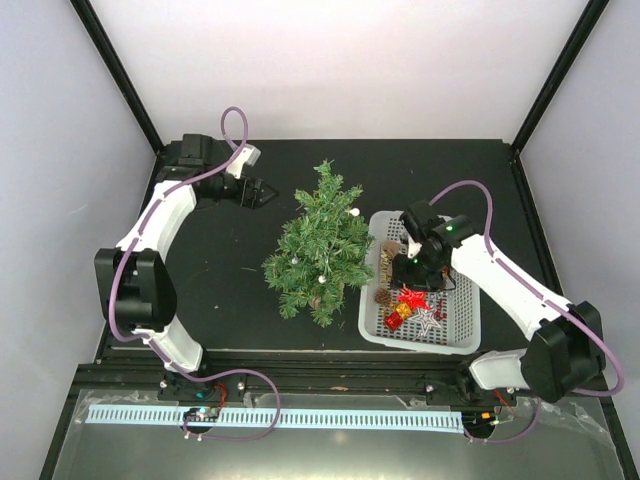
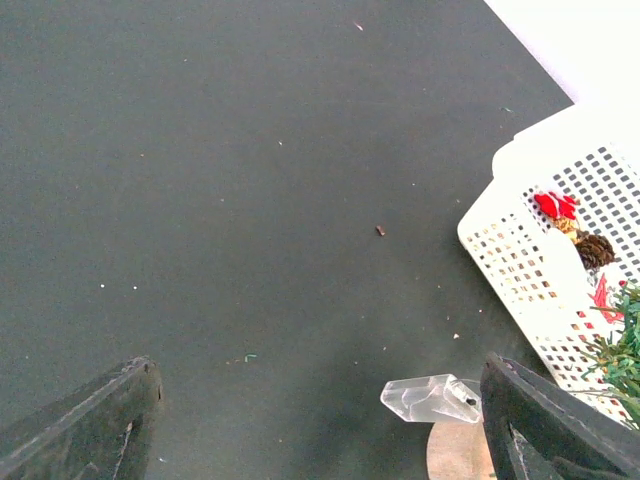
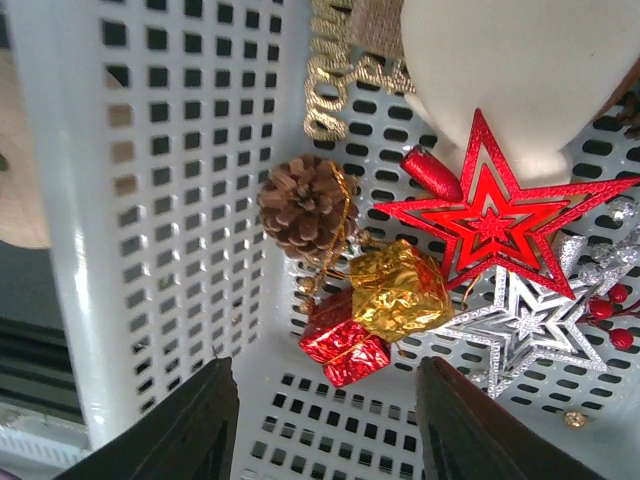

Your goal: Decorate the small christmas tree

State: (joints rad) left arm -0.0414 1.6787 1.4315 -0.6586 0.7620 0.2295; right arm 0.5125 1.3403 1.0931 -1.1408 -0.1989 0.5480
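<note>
My right gripper is open and the gold gift box lies uncovered beside the red one, so I should lower the gripper and draw it back onto its near foil edge [image 1: 403, 312] [image 3: 398, 328].
The small green christmas tree [image 1: 318, 245] stands mid-table with a few white beads on its branches; some of its needles show in the left wrist view [image 2: 622, 352]. My left gripper [image 1: 264, 193] is open and empty just left of the tree's top, over bare black table [image 2: 320, 400]. A clear faceted piece [image 2: 428, 398] sits beside its right finger. My right gripper [image 1: 408, 270] is open and empty inside the white basket [image 1: 372, 310], its fingers [image 3: 170, 430] either side of a red gift box [image 3: 345, 342] and a gold gift box [image 3: 398, 290].
The basket [image 3: 130, 200] also holds a pine cone [image 3: 305, 205], a red star [image 3: 490, 215], a silver star [image 3: 525, 325], red berries [image 3: 610, 312] and gold lettering [image 3: 335, 85]. A tan round edge [image 2: 460, 455] shows low in the left wrist view. Black frame posts stand at the far table corners.
</note>
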